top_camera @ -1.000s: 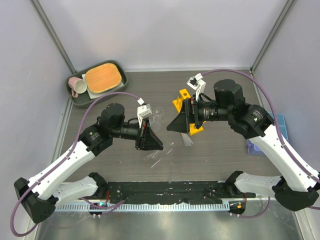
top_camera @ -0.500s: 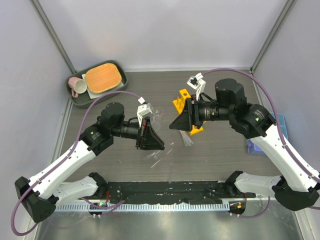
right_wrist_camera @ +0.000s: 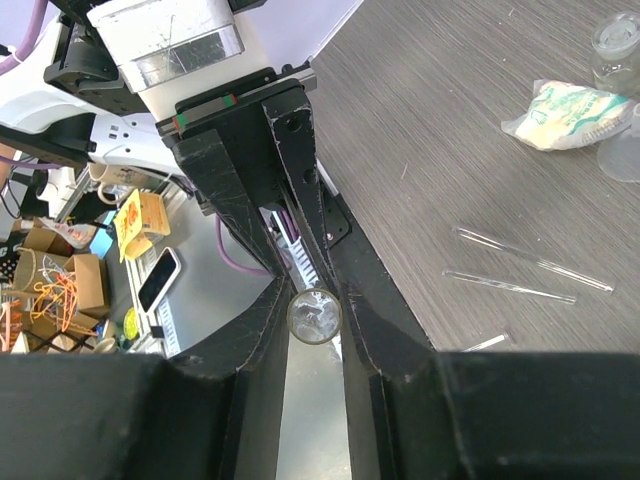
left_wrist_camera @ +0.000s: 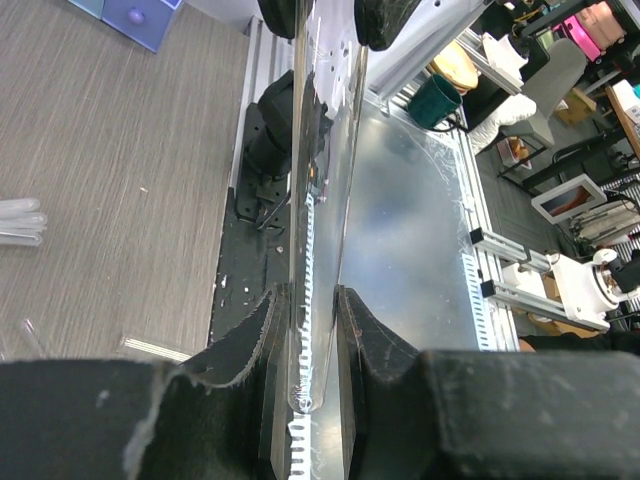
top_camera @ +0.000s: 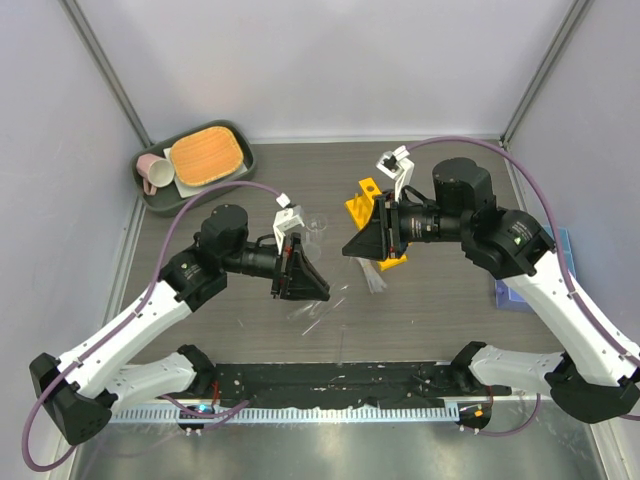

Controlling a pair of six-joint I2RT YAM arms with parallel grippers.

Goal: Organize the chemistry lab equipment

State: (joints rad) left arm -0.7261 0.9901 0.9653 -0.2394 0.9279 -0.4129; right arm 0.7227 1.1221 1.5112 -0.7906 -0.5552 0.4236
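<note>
The tube hangs level, so my right gripper next swings outward, turns tip-down and lowers the tube into the rack's far end [top_camera: 369, 187] to release it.
A thin clear tube [left_wrist_camera: 325, 200] hangs in the air between the two arms, above the table. My left gripper [left_wrist_camera: 305, 300] is shut on its rounded end. My right gripper [right_wrist_camera: 315, 290] has its jaws closed against the tube's other end [right_wrist_camera: 314, 316], which I see end-on as a circle. From above, the left gripper [top_camera: 318, 292] and right gripper [top_camera: 350, 248] face each other tip to tip. The yellow-orange rack [top_camera: 366, 195] stands behind the right gripper, partly hidden. Loose tubes [right_wrist_camera: 530, 260] lie on the table. A small clear beaker [top_camera: 318, 225] stands behind the left gripper.
A grey tray [top_camera: 243, 160] with an orange pad and a pink mug [top_camera: 152, 172] sits at the back left. The blue tray [top_camera: 562, 245] lies at the right edge, mostly under the right arm. A clear pipette bundle [top_camera: 375, 282] lies in front of the rack.
The right gripper's jaws have closed from wide open onto the tube that the left gripper holds. The right arm shifted slightly right; the left arm barely moved.
</note>
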